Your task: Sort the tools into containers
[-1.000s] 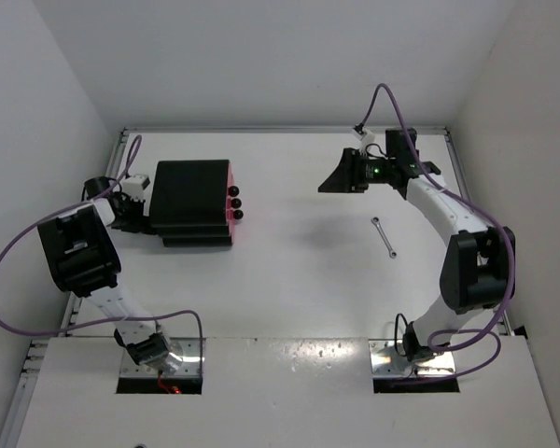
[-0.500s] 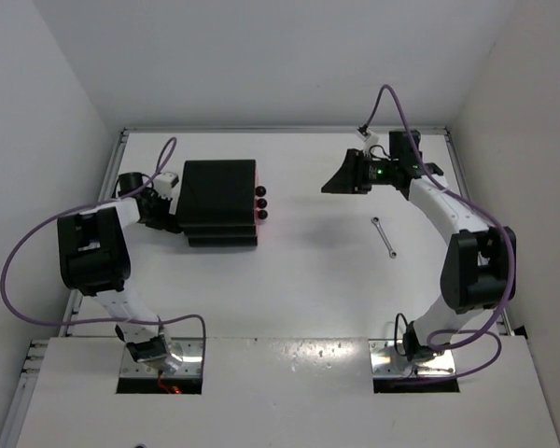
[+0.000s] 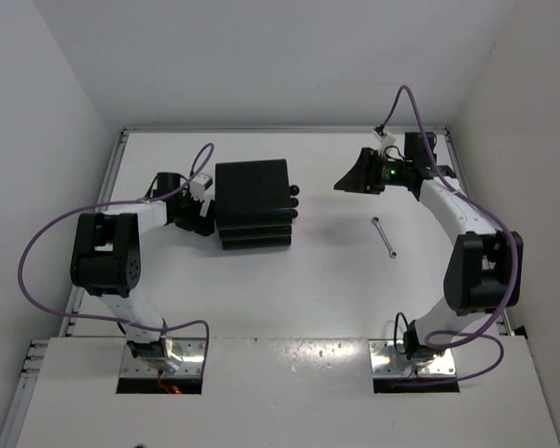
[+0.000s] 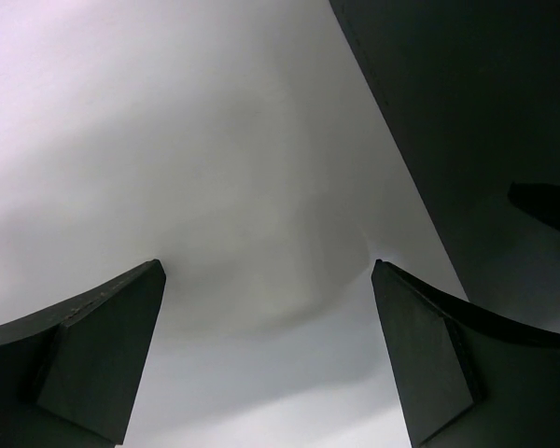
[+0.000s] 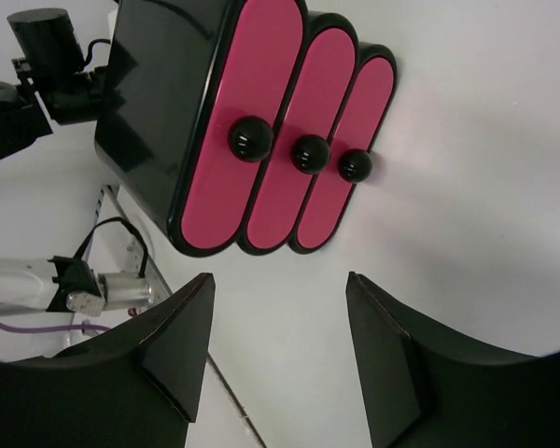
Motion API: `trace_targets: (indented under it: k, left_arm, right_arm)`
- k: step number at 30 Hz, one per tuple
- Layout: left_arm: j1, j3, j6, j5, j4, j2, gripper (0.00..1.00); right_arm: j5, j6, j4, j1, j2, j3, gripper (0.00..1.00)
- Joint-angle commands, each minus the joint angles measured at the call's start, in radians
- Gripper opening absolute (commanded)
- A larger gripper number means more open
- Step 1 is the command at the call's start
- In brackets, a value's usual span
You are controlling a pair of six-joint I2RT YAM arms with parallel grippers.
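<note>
Next, my right gripper comes back, turns downward and lowers onto the wrench handle's far half, as the wrench is the one tool on the tabletop.
The containers are three pink drawers with round black knobs, shut in a squat black cabinet at the table's middle left. In the top view only its black top and the knobs show. My left gripper is open against the cabinet's left side; its wrist view has the black wall just off the right finger and nothing between the jaws. My right gripper hovers open and empty right of the cabinet, facing the drawer fronts. One tool, a thin silver wrench, lies on the table at the right.
The white table is walled on three sides, with a metal rail along its left edge. The left arm's wrist and cable show behind the cabinet in the right wrist view. Both arm bases sit at the near edge.
The left arm has swept right, and the cabinet has slid right with it toward the table's middle. The right gripper shifted slightly right and its jaws widened a little.
</note>
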Motion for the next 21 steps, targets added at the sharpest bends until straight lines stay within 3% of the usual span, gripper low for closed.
trace_targets:
  k: [1, 7, 16, 21]
  left_arm:
    - [-0.056, 0.044, -0.059, 0.017, 0.015, 0.004, 1.00]
    - [-0.148, 0.090, -0.090, -0.006, 0.044, 0.061, 1.00]
    - [-0.195, 0.153, -0.128, -0.024, 0.064, 0.122, 1.00]
    - [-0.192, 0.153, -0.150, -0.105, 0.074, 0.101, 1.00]
  right_arm:
    - [0.004, -0.015, 0.002, -0.024, -0.052, 0.000, 0.59]
    - [0.004, -0.006, 0.002, -0.056, -0.071, -0.009, 0.60]
    - [0.004, -0.017, -0.018, -0.094, -0.080, -0.018, 0.60]
    - [0.145, -0.153, -0.138, -0.104, -0.069, 0.018, 0.60]
